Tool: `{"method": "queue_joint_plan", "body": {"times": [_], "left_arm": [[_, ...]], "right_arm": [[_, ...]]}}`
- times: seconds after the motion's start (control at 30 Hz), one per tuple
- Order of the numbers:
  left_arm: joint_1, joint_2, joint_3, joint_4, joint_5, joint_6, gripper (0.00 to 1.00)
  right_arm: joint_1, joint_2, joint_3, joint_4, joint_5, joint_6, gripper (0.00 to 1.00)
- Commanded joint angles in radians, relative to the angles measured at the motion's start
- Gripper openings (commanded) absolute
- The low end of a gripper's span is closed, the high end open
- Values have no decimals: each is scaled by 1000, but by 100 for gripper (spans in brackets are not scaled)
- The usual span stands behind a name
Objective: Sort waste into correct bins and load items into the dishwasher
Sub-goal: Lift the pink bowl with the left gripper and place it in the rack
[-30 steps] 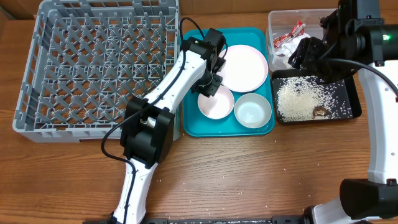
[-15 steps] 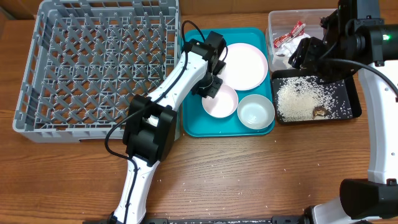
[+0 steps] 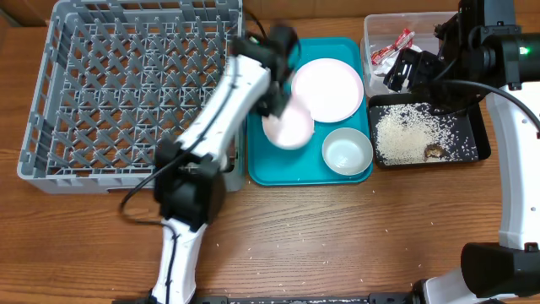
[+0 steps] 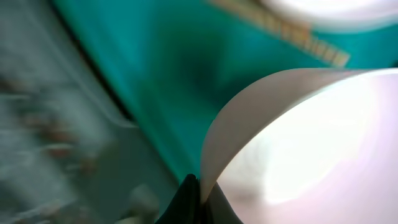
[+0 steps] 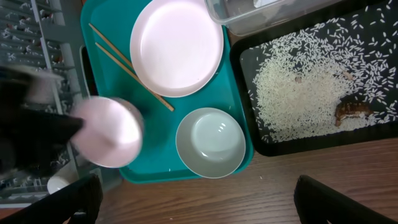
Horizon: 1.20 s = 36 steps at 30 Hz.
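The bowl in my left gripper will go next into the rack's far tray-side corner (image 3: 211, 40), and I will release it there, because that corner lies outward, to the gripper's left in the overhead view.
My left gripper (image 3: 273, 108) is shut on the rim of a pink bowl (image 3: 288, 129) and holds it tilted above the teal tray (image 3: 261, 169), blurred by motion. In the left wrist view the fingers (image 4: 189, 198) pinch the bowl's (image 4: 298, 143) edge. The pale-pink plate (image 3: 327, 90) and second bowl (image 3: 347, 152) lie on the teal tray. The chopsticks (image 5: 130, 68) lie beside the plate (image 5: 177, 46). My right gripper (image 3: 409, 74) is open and empty, high between the clear tub (image 3: 375, 25) and the black tray (image 3: 472, 135). Rice (image 3: 405, 135) and a brown lump (image 3: 434, 151) lie in the black tray. The wrapper (image 3: 392, 49) is in the tub.
The grey dish rack (image 3: 135, 84) stands left of the teal tray, its pegs bare. Scattered rice grains lie on the wooden table (image 3: 337, 245) in front. The right arm's column (image 3: 515, 169) rises at the right edge.
My left gripper has lifted the bowl off the teal tray and moved it up and left, toward the rack. The right gripper has barely shifted.
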Motion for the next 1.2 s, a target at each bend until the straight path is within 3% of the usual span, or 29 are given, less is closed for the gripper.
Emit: {"method": "queue_joint_plan", "body": {"times": [0.0,0.23,0.37,0.53,0.8,1.17], "left_arm": [[59,-220,121,31,-130,-100,4],[92,-315,126,167,-652,-192,4],[92,-257,125,222,-951,-193,4],[95,-130,125,315,-1221,-187,4],[89,74,125,500,-1283,-97,4],[72,232,125,526,-1287,-61,4]], "right_arm": [[5,-9,-5,6,8,-3,100],[5,-9,-5,5,7,-3,100],[5,-9,-5,5,7,-3,100],[5,-9,-5,5,7,-3,100],[5,-9,-5,5,8,-3,100],[5,-9,-5,5,7,-3,100]]}}
